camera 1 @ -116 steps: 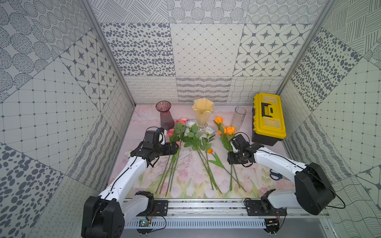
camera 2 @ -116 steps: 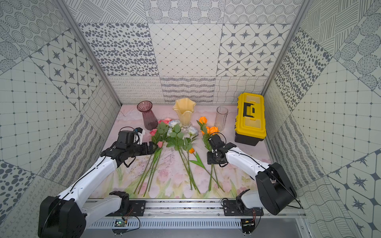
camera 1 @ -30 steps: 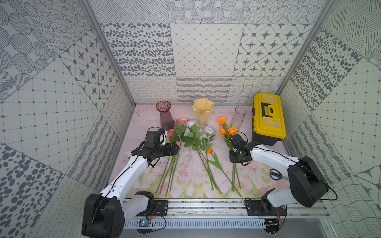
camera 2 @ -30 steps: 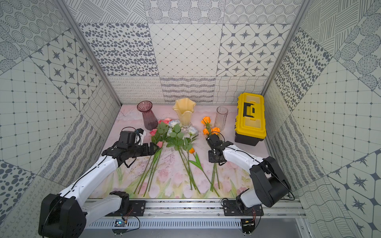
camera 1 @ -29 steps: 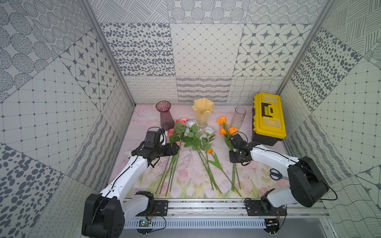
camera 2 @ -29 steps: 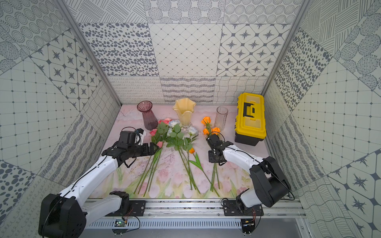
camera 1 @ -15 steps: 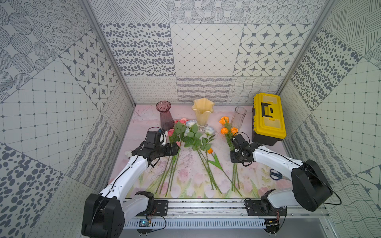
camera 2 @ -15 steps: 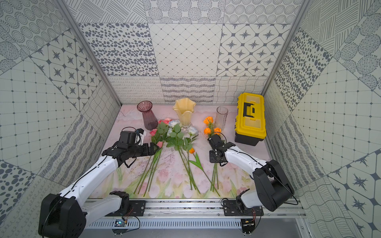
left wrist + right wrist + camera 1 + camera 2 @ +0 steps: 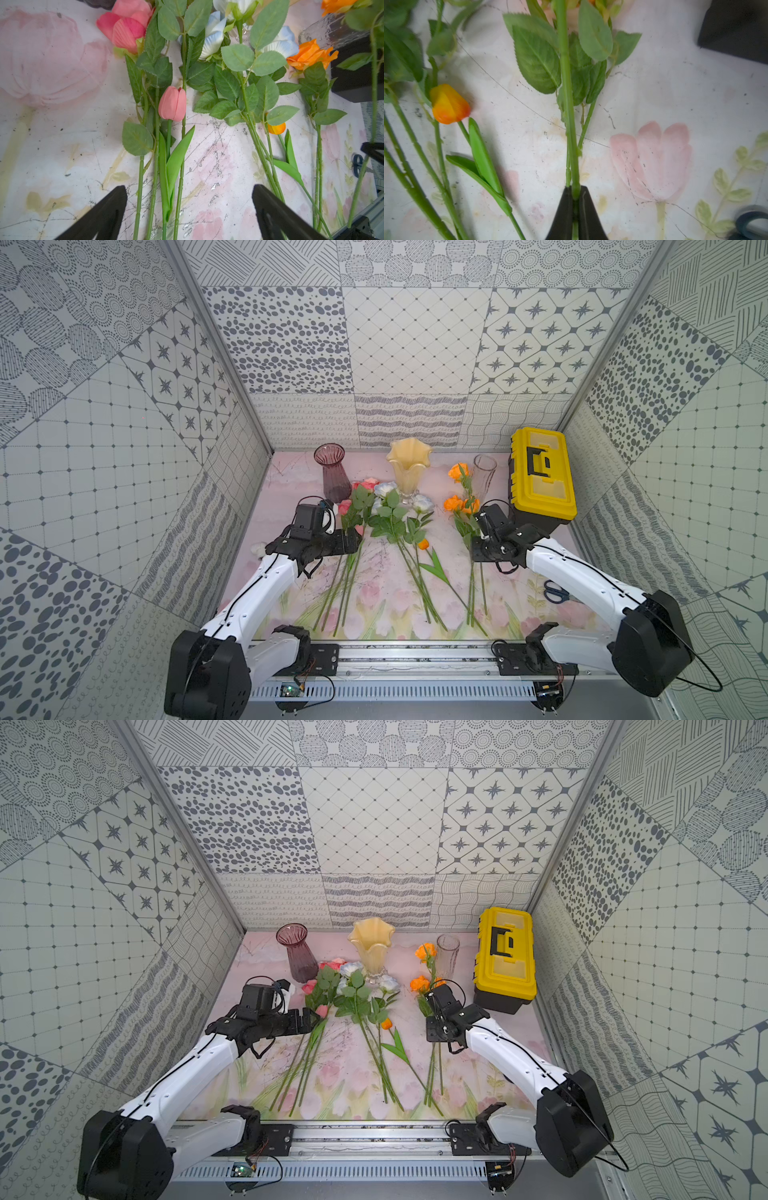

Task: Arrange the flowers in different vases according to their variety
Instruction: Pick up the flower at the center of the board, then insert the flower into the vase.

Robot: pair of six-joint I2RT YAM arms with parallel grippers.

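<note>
I will next raise my right gripper outward, tilt the orange rose upright and lower its stem into the clear vase's opening (image 9: 485,462) to release it, as that vase is empty.
Three vases stand at the back: purple (image 9: 332,472), cream-yellow (image 9: 408,466) and clear glass (image 9: 484,472). Pink roses (image 9: 365,485), pale-blue roses (image 9: 384,489) and a small orange tulip (image 9: 423,544) lie on the mat with their stems towards the front. My right gripper (image 9: 575,189) is shut on the stem of an orange rose (image 9: 458,470). That rose is raised, and its head is beside the clear vase. Other orange roses (image 9: 454,503) lie below it. My left gripper (image 9: 189,193) hangs open over the pink flowers' stems, near a pink tulip (image 9: 172,104), and holds nothing.
A yellow-and-black toolbox (image 9: 540,477) stands at the back right, close to my right arm. Blue-handled scissors (image 9: 556,591) lie on the mat at the right. Patterned walls close in three sides, and a metal rail (image 9: 415,655) runs along the front edge.
My right gripper has closed fully on the orange rose stem and shifted slightly right, so the rose head has moved back towards the clear vase. The left arm has stayed still.
</note>
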